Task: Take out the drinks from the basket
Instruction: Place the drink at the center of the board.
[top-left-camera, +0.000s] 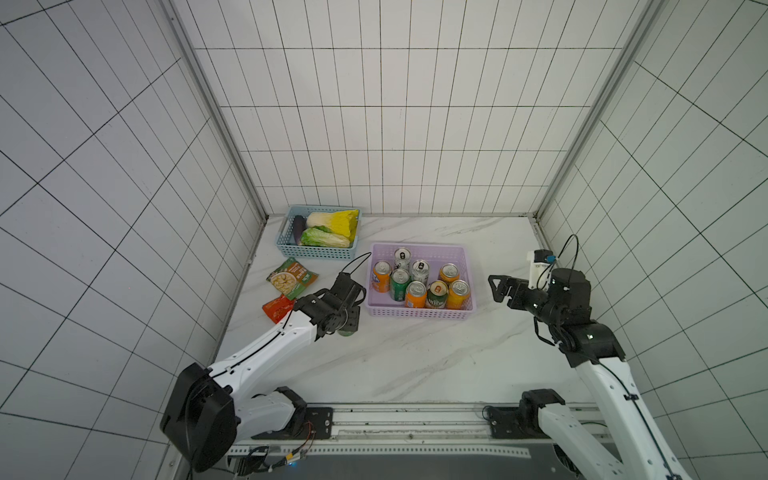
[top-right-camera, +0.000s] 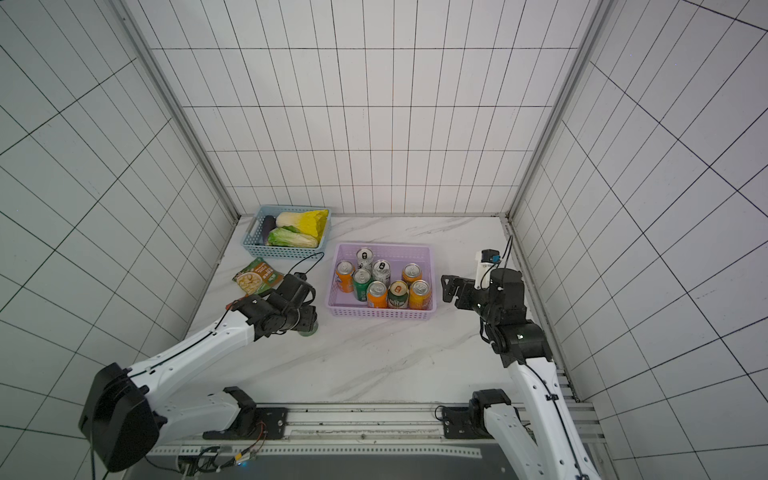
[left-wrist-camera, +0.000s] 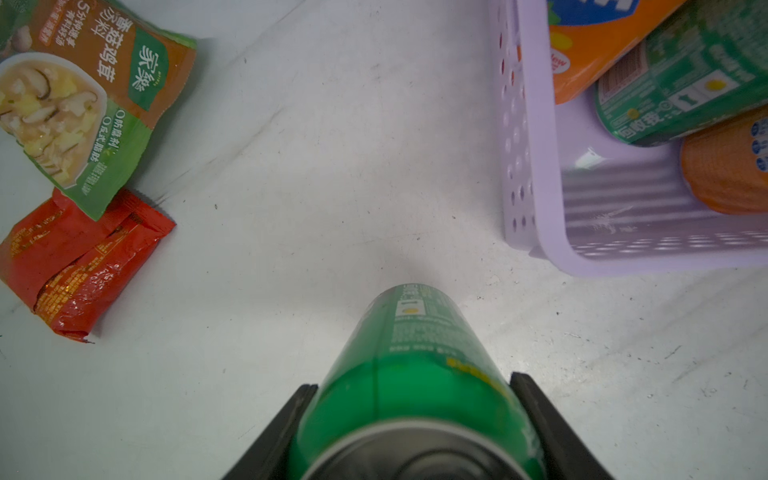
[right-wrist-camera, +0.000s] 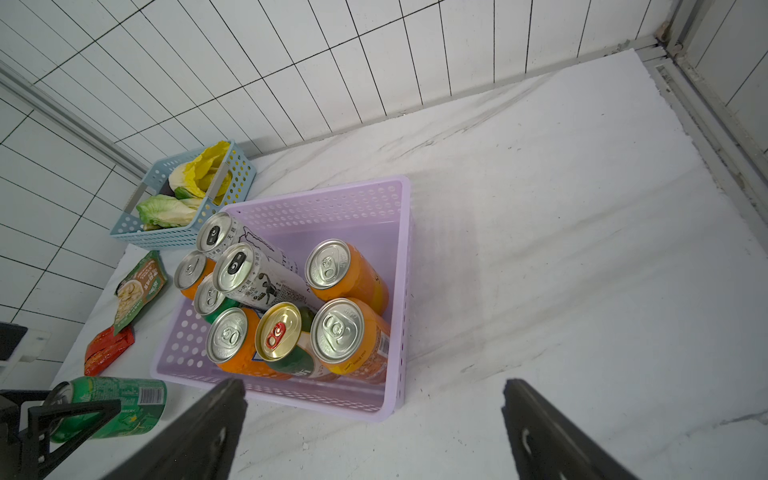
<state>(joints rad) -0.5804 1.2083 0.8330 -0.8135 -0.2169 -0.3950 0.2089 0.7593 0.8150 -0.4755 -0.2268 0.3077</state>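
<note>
My left gripper needs to go down next toward the empty tabletop just below it, off the basket's near corner (top-left-camera: 347, 335) (left-wrist-camera: 412, 281), and let go of the green can there.
The lilac basket (top-left-camera: 419, 313) (top-right-camera: 382, 313) sits mid-table and holds several upright drinks: orange cans (top-left-camera: 381, 276), a green can (top-left-camera: 400, 284), two slim silver-white cans (top-left-camera: 419, 271) and a dark green gold-topped can (top-left-camera: 436, 294). My left gripper (top-left-camera: 345, 320) (left-wrist-camera: 413, 386) is shut on another green can (left-wrist-camera: 415, 357) (right-wrist-camera: 112, 411), gripped near its top. That can is outside the basket, off its front left corner, with its base at or just above the tabletop. Right of the basket, my right gripper (top-left-camera: 496, 286) (right-wrist-camera: 374, 399) hangs open, nothing between its fingers.
A light blue basket (top-left-camera: 318, 251) with cabbages stands at the back left. A green snack packet (top-left-camera: 293, 278) and a red packet (top-left-camera: 277, 309) lie left of the held can. Tiled walls close in the left, right and back sides.
</note>
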